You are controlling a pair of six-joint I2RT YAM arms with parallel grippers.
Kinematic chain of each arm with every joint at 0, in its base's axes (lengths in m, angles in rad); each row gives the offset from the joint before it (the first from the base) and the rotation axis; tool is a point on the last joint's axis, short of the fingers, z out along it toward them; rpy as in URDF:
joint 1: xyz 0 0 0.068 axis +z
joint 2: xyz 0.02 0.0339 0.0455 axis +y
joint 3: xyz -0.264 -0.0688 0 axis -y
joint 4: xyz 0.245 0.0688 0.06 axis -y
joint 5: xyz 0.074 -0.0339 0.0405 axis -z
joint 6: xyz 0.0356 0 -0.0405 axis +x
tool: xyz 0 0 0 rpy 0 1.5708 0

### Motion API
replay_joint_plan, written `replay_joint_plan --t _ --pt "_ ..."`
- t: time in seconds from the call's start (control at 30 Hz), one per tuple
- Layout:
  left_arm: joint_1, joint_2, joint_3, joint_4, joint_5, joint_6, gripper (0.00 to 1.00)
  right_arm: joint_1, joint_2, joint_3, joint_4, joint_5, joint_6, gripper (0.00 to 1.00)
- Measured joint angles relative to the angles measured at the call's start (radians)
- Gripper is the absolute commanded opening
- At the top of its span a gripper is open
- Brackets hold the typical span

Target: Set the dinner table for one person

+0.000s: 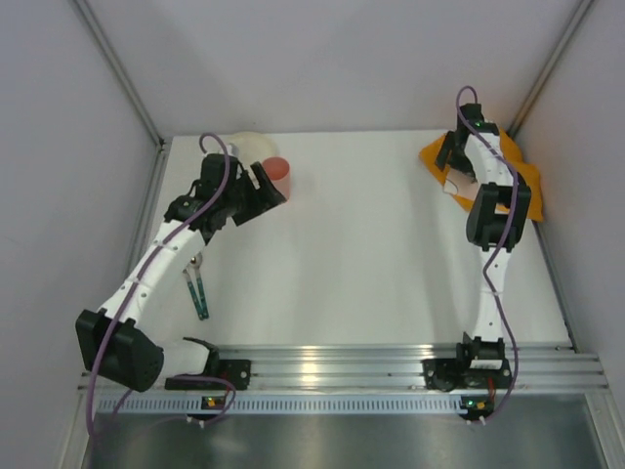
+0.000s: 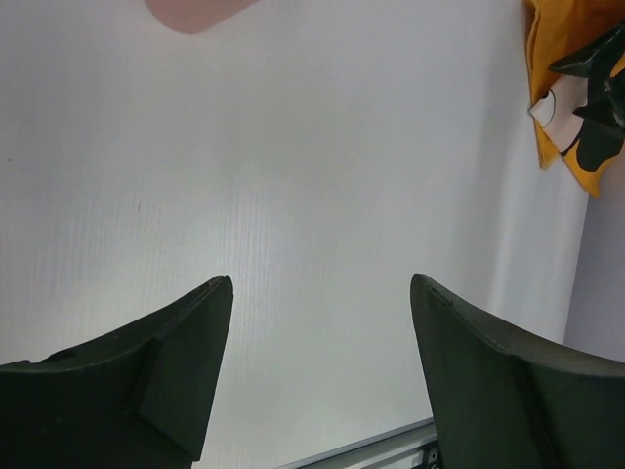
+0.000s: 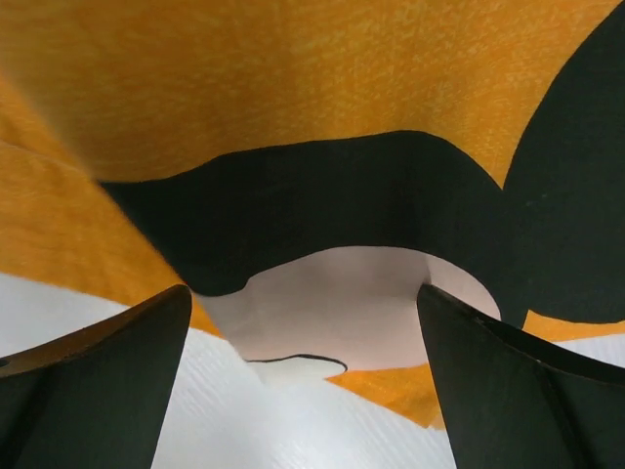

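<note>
My right gripper will stay low over the edge of the cloth and close next on the black-printed fold, because it is just below, between my open fingers.
The dinner table [image 1: 371, 264] is a wide white tabletop. At its back left a pink-red cup [image 1: 280, 171] stands in front of a cream round dish [image 1: 249, 145] that my left arm partly hides. My left gripper [image 1: 266, 186] is right beside the cup, open, with only bare table between its fingers [image 2: 186, 362]; the cup's pink edge [image 2: 195, 12] shows at the top of the left wrist view. Two thin green-handled utensils [image 1: 198, 293] lie near the left arm. My right gripper [image 1: 452, 164] stands open low over the edge of an orange cloth [image 3: 293, 88] with black and pale print.
The orange cloth [image 1: 518, 171] is bunched in the back right corner against the wall. White walls with metal posts close in the left, back and right sides. A ribbed aluminium rail [image 1: 342, 366] runs along the near edge between the arm bases.
</note>
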Motion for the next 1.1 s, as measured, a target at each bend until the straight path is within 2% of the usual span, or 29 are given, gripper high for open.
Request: replay_joint_plan --t 0.03,0.13,0.17,0.2,0.27,0.3,0.43,0.53,0.7,0.9,1.0,1.1 --pt "-0.019 0.023 0.006 0.0 -0.005 -0.003 0.78 -0.004 0.02 0.009 -0.008 -0.001 -0.001 0.95" --pt "-0.062 0.072 0.018 0.001 -0.02 -0.013 0.77 -0.01 0.048 0.016 -0.016 0.003 -0.011 0.69" --pt "-0.07 0.08 0.02 0.0 -0.023 -0.014 0.76 -0.011 0.052 0.016 -0.021 0.006 -0.018 0.45" --pt "-0.081 0.089 0.023 0.001 -0.024 -0.016 0.76 -0.012 0.054 0.016 -0.025 0.008 -0.021 0.29" --pt "-0.094 0.097 0.028 0.003 -0.029 -0.016 0.76 -0.011 0.054 0.016 -0.032 0.009 -0.025 0.05" --pt "-0.098 0.099 0.029 0.003 -0.033 -0.016 0.76 -0.011 0.054 0.016 -0.033 0.009 -0.025 0.0" --pt "-0.108 0.1 0.035 0.003 -0.047 -0.014 0.76 0.0 0.031 -0.036 -0.015 0.006 -0.021 0.0" --pt "-0.114 0.1 0.044 0.003 -0.054 -0.006 0.76 0.018 -0.053 -0.173 -0.006 -0.029 -0.01 0.0" --pt "-0.135 0.099 0.049 -0.002 -0.058 0.023 0.76 0.154 -0.294 -0.519 0.031 -0.175 0.056 0.0" --pt "-0.149 0.048 0.002 -0.003 -0.058 0.052 0.76 0.396 -0.608 -0.763 0.106 -0.376 0.222 0.0" --pt "-0.152 -0.006 -0.045 -0.006 -0.057 0.068 0.76 0.428 -0.732 -0.832 0.125 -0.426 0.278 0.0" --pt "-0.153 -0.032 -0.08 -0.006 -0.051 0.074 0.76 0.411 -0.813 -0.886 0.114 -0.395 0.283 0.0"
